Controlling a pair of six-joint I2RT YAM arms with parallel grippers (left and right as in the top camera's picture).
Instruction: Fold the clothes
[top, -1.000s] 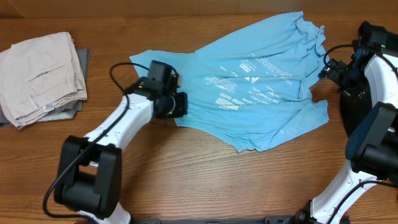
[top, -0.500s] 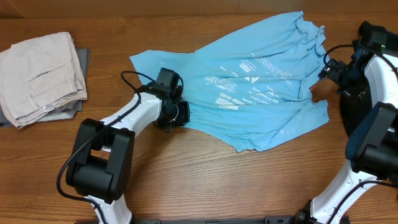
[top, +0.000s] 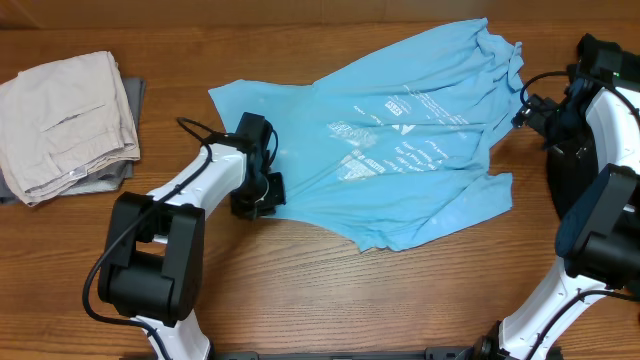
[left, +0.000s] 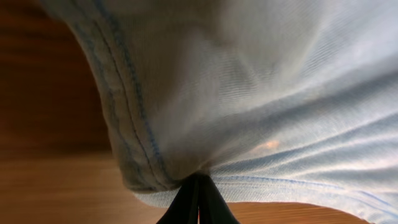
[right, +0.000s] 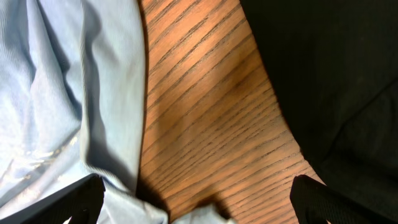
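My left gripper should pull the creased hem to its left in the overhead view to smooth it and then let go, because there is bare wood on that side.
The light blue T-shirt (top: 400, 140) with white printed text lies spread across the middle and back right of the table. My left gripper (top: 262, 197) is shut on the shirt's lower left hem; in the left wrist view the closed fingertips (left: 198, 186) pinch the stitched edge of the shirt (left: 249, 93). My right gripper (top: 528, 112) sits at the shirt's right edge, open and holding nothing. In the right wrist view its fingers (right: 199, 205) stand wide apart over bare wood, with the shirt's edge (right: 74, 93) at the left.
Folded beige trousers (top: 65, 120) lie on a grey garment at the far left. A black cloth (top: 570, 170) lies at the right edge under the right arm and shows in the right wrist view (right: 329, 74). The table is brown wood (top: 320, 290).
My left gripper has moved left and a little toward the front, dragging the shirt's lower hem with it; the shirt's front right corner has pulled in leftward. The right arm has not moved.
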